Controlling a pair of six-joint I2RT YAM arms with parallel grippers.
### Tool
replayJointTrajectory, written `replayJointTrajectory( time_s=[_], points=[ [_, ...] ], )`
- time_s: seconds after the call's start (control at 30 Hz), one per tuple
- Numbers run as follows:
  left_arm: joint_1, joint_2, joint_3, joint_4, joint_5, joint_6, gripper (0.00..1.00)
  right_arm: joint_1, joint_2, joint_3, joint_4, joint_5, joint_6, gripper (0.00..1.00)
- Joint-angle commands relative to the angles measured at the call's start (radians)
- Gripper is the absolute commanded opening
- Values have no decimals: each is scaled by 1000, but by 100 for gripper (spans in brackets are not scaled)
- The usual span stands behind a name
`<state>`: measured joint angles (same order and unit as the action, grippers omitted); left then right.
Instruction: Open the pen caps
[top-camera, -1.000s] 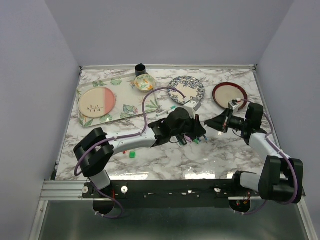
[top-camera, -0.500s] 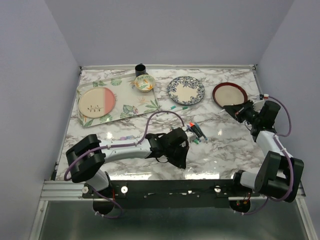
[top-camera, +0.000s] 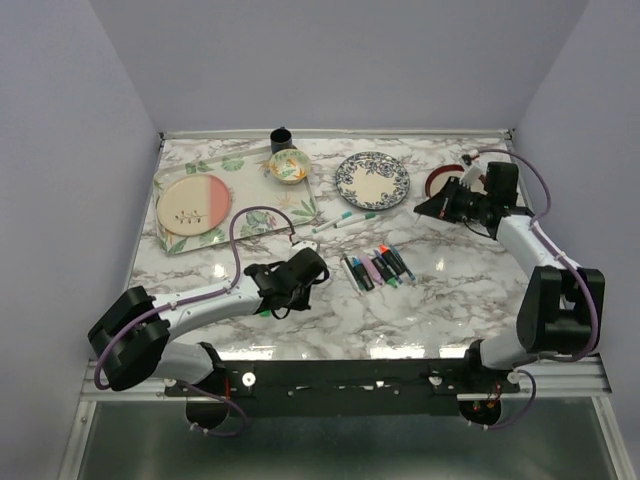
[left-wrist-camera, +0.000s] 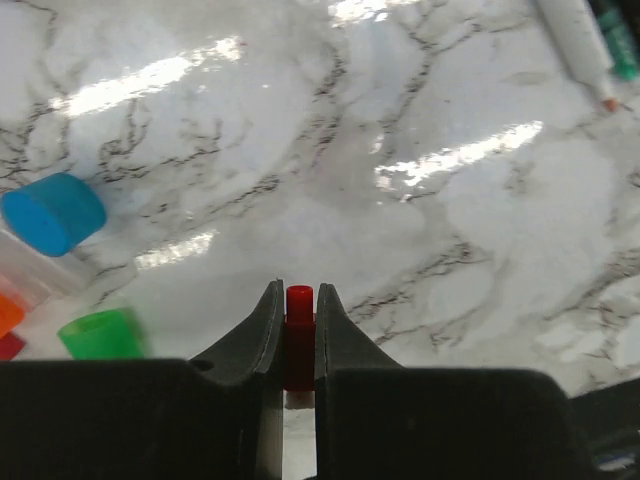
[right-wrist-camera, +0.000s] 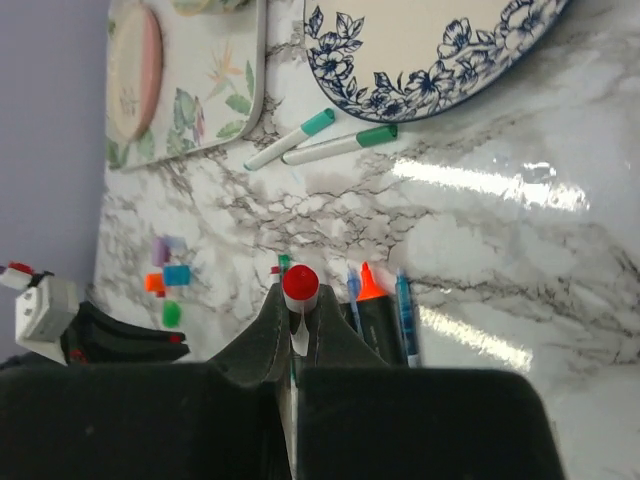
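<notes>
The marble beside the row's last blue pen is bare, so I must next bring my right gripper there, tip it downward and set the white pen down.
My left gripper (left-wrist-camera: 299, 300) is shut on a small red cap (left-wrist-camera: 299, 335) and holds it just above the marble table; in the top view it (top-camera: 278, 298) is left of the row of pens (top-camera: 375, 268). Loose blue (left-wrist-camera: 55, 212), green (left-wrist-camera: 100, 333) and orange (left-wrist-camera: 8, 312) caps lie to its left. My right gripper (right-wrist-camera: 300, 300) is shut on a thin white pen with a red end (right-wrist-camera: 300, 284); in the top view it (top-camera: 425, 208) is raised at the right. Two teal-capped white pens (right-wrist-camera: 320, 140) lie by the floral plate.
A blue floral plate (top-camera: 372, 180) and a red plate (top-camera: 445, 183) sit at the back right. A leaf-patterned tray (top-camera: 250, 215) carries a pink plate (top-camera: 192, 205) and, at its back right corner, a small bowl (top-camera: 288, 165); a black cup (top-camera: 281, 137) stands behind it.
The two grippers, together over the table's middle a second ago, have pulled apart. The left one went left with the red cap; the right one went toward the back with the pen.
</notes>
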<state>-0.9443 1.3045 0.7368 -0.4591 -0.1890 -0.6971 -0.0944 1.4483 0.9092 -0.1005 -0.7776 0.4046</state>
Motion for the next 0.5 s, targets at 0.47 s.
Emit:
replayJointTrajectory(
  time_s=[0.47],
  points=[
    [41, 139, 55, -171, -363, 19, 30, 139, 227, 310, -550, 47, -615, 1]
  ],
)
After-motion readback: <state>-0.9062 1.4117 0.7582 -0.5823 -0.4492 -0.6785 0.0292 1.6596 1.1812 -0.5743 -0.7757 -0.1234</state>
